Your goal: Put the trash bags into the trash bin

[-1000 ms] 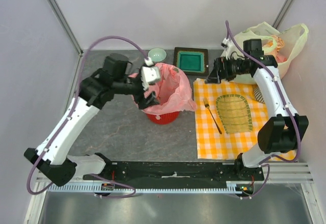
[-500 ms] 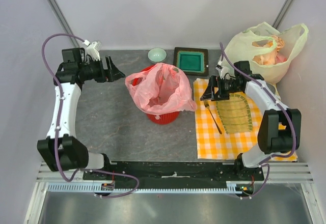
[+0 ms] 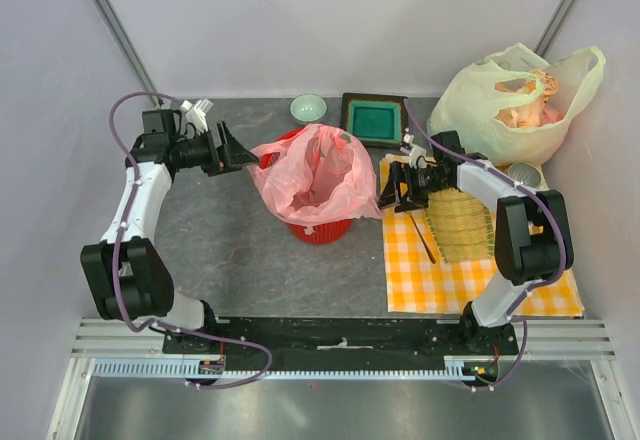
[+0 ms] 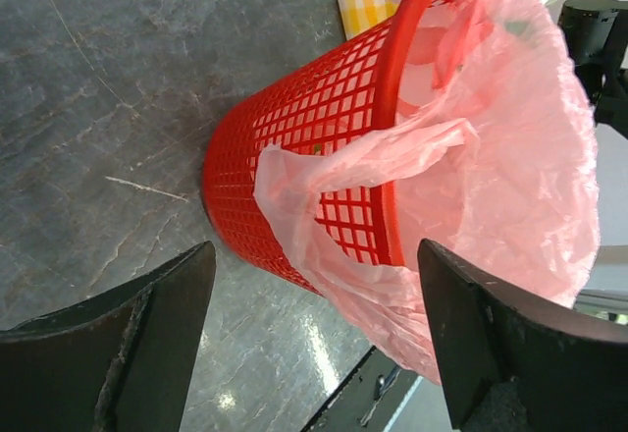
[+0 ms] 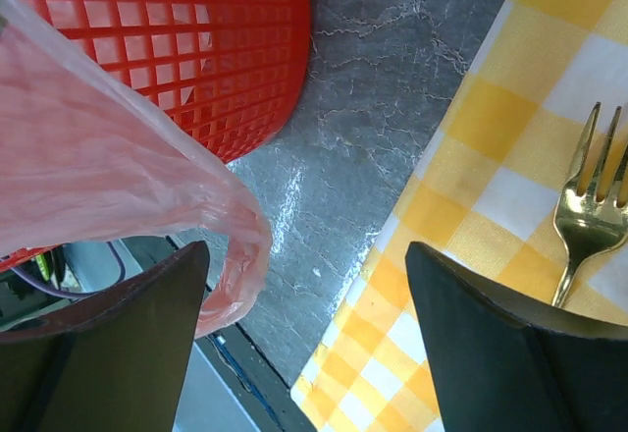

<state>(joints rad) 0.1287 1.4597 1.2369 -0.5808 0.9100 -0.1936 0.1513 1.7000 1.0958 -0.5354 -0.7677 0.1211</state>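
My left gripper stays nearly in place and closes next, to grab the fold of pink plastic that already hangs between its open fingers beside the bin.
The red mesh trash bin stands upright mid-table, lined with the pink trash bag, whose mouth is spread over the rim and hangs down outside. My left gripper is open and empty just left of the bin; in its wrist view the bin and the bag lie ahead between the fingers. My right gripper is open and empty just right of the bin; its wrist view shows the bin and a hanging bag loop.
A yellow checked cloth with a fork and a woven tray lies at right. A pale yellow-green bag, a dark square dish and a small green bowl sit at the back.
My left gripper left the bin's rim, swung out to the left, and has come back closer to the bin. My right gripper moved from the back right down to the bin's right side.
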